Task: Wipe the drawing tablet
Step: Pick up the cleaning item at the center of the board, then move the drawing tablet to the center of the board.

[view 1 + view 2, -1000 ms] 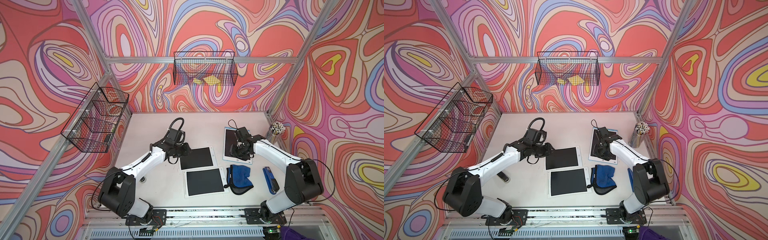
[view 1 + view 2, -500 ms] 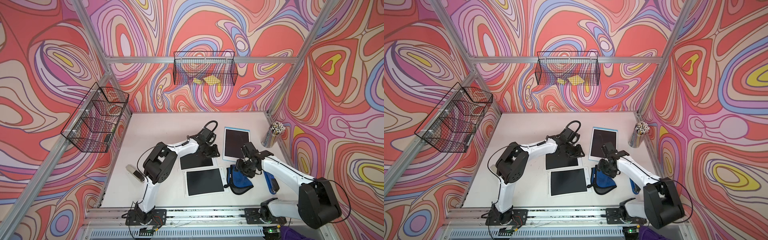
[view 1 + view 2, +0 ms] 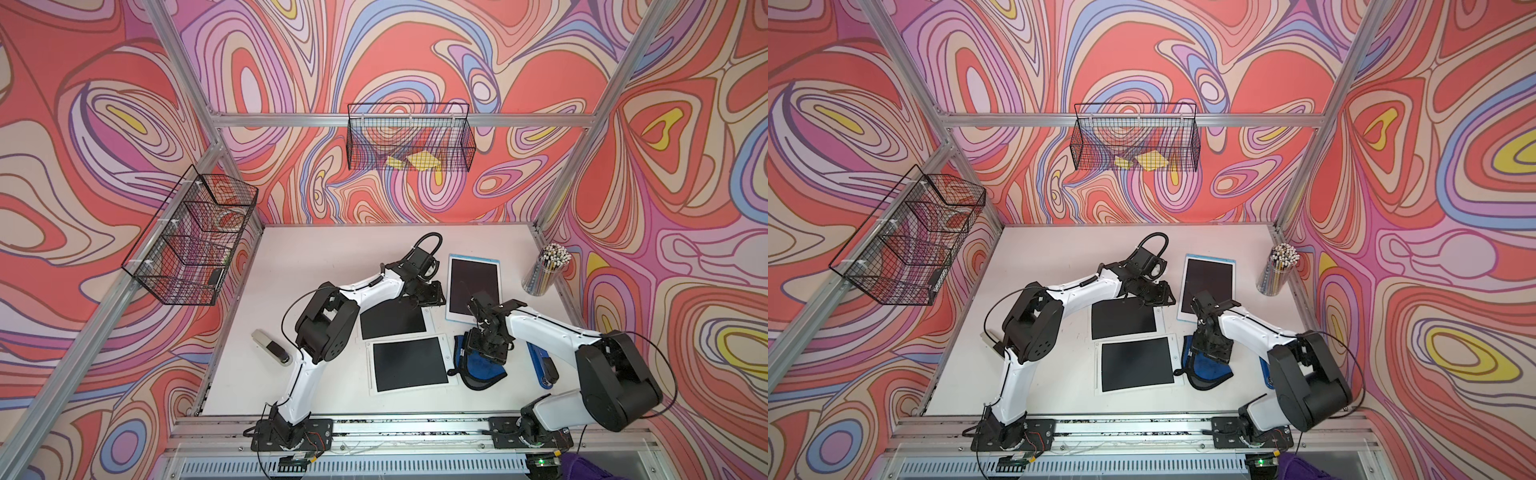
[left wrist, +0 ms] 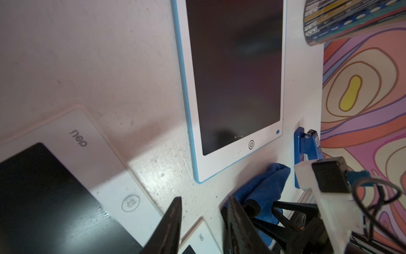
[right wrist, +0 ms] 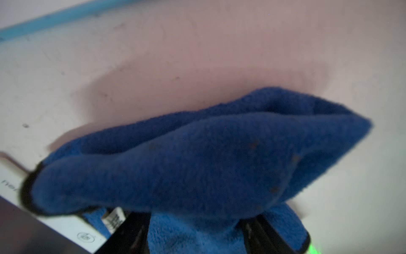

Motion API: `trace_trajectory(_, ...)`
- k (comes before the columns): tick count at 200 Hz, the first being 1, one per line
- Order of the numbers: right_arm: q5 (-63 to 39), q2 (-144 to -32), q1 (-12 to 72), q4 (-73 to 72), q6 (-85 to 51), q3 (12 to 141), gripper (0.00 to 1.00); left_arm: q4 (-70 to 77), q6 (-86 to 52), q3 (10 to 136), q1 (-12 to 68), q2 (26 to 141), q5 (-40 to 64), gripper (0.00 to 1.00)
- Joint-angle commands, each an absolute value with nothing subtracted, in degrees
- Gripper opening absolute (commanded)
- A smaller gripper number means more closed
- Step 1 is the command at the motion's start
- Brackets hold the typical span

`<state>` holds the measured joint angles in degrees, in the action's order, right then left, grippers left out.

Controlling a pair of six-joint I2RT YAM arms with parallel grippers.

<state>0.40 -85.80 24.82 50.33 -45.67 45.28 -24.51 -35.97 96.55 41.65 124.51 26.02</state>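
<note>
My right gripper stays low next, eases toward the front white-framed tablet, then closes on the cloth's bunched middle (image 3: pixel 482 365) (image 5: pixel 195 228), since its open fingers already stand astride it.
A blue-edged drawing tablet (image 3: pixel 473 278) (image 3: pixel 1208 278) (image 4: pixel 237 77) lies at the back right, its dark screen blank. Two white-framed tablets (image 3: pixel 392 321) (image 3: pixel 409 363) lie at the centre. A blue cloth (image 3: pixel 482 372) (image 3: pixel 1208 372) (image 5: pixel 197 158) lies on the table in front of the blue-edged tablet. My right gripper (image 3: pixel 488 348) (image 5: pixel 196 235) points down over it, open, its jaws astride the bunched cloth. My left gripper (image 3: pixel 430 294) (image 4: pixel 203 220) hovers between the rear white tablet and the blue-edged one, open and holding nothing.
A cup of pencils (image 3: pixel 546 270) stands at the right wall. A blue stapler (image 3: pixel 542 365) lies right of the cloth, and a grey stapler (image 3: pixel 270 347) lies at the left. Wire baskets (image 3: pixel 409 143) (image 3: pixel 195 241) hang on the back and left walls.
My left gripper swung right, from the left side of the white tablets to beside the blue-edged one. My right gripper left the blue-edged tablet, came forward over the cloth, and widened its jaws.
</note>
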Motion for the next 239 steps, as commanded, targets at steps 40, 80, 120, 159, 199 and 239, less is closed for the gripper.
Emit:
trace_trajectory(40,-5.6,-92.8,27.7,44.3,-47.6,44.3,0.19,-28.4,-31.5,96.2,40.5,123.6,22.3,0.41)
trace_trajectory(80,-3.0,-85.1,23.7,50.6,-45.7,49.0,0.0,-27.4,-31.7,97.0,39.6,124.2,25.9,0.41)
trace_trajectory(120,4.6,-79.0,10.6,61.2,-38.0,61.7,0.0,-26.9,-32.7,100.3,39.6,126.5,28.7,0.42)
trace_trajectory(159,10.8,-86.1,3.7,60.4,-35.8,70.8,0.0,-26.8,-33.5,105.0,39.7,130.2,31.6,0.41)
trace_trajectory(199,23.5,-93.0,2.3,61.5,-35.3,77.3,0.0,-29.6,-32.6,109.2,39.8,132.7,31.8,0.41)
trace_trajectory(239,28.3,-100.4,2.0,60.5,-33.2,77.9,0.0,-30.7,-32.1,109.9,39.8,133.8,30.8,0.41)
